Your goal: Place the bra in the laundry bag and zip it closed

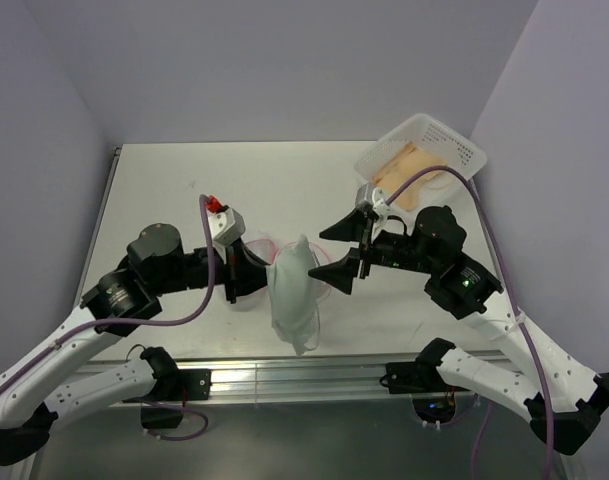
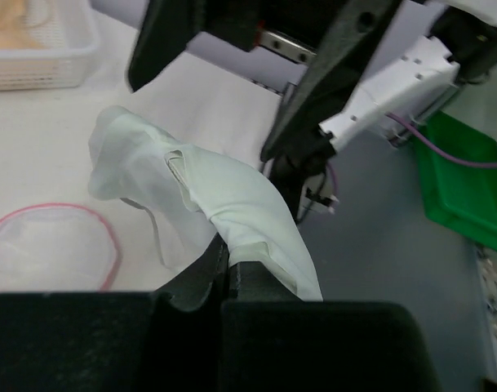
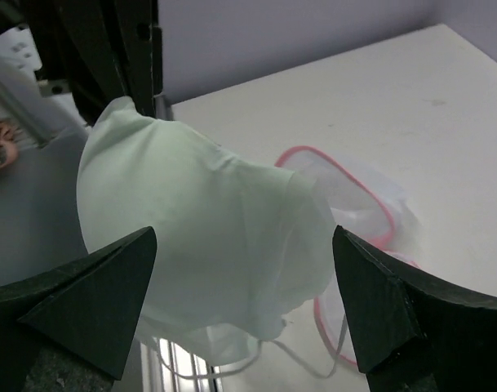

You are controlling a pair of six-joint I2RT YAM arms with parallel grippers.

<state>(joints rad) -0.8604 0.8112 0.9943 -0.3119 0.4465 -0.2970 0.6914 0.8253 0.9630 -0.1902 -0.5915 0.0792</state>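
I need to move my right gripper to its left in the top view, around the bra's bunched fold [image 1: 302,285] [image 3: 256,241] that hangs there, held up by my left gripper, and close on it.
A pale mint bra [image 1: 294,295] hangs bunched over the middle of the table, also in the left wrist view [image 2: 224,196] and the right wrist view [image 3: 199,220]. My left gripper [image 1: 252,272] is shut on the bra's edge [image 2: 225,260] and holds it up. The laundry bag [image 1: 331,285], a white mesh pouch with a pink rim, lies open on the table under and behind the bra [image 2: 52,245] [image 3: 362,196]. My right gripper [image 1: 342,252] is open, its jaws spread wide on either side of the bra [image 3: 244,237], not touching it.
A white perforated basket [image 1: 454,140] with a beige garment stands at the back right, also in the left wrist view [image 2: 36,61]. A green bin [image 2: 464,180] sits beyond the table. The table's metal front rail [image 1: 304,375] lies just below the bra.
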